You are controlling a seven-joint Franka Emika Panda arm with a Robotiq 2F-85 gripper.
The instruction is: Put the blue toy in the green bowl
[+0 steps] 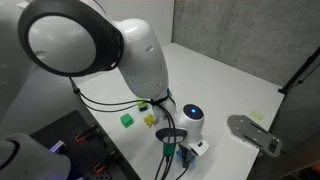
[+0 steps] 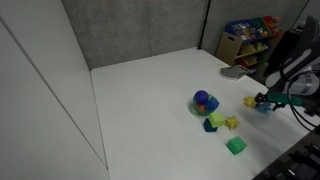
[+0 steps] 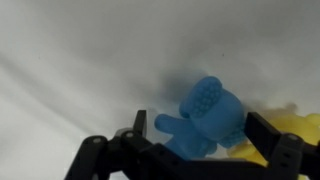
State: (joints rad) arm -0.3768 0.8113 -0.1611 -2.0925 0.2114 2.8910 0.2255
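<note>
The toy already sits between my gripper's two fingers. Next, my gripper stays low over the table and closes them across the blue toy's lumpy body (image 2: pixel 263 109) (image 3: pixel 208 126).
The blue toy (image 3: pixel 210 110) is light blue and lumpy and lies on the white table. In the wrist view it sits between my two black fingers. My gripper (image 3: pixel 203 125) is open around it: the right finger is at its side and a small gap shows at the left finger. In an exterior view my gripper (image 2: pixel 266 99) is low over the table's right side with the blue toy (image 2: pixel 262 107) under it. The green bowl (image 2: pixel 205 101), with a green rim and bluish inside, stands apart from the gripper toward the table's middle.
A yellow toy (image 3: pixel 295 125) lies right beside the blue toy. Another yellow toy (image 2: pixel 232 122), a dark blue block (image 2: pixel 212 124) and a green cube (image 2: pixel 236 145) lie near the bowl. A grey flat object (image 1: pixel 255 133) sits at the table edge. A shelf of toys (image 2: pixel 248 38) stands behind the table.
</note>
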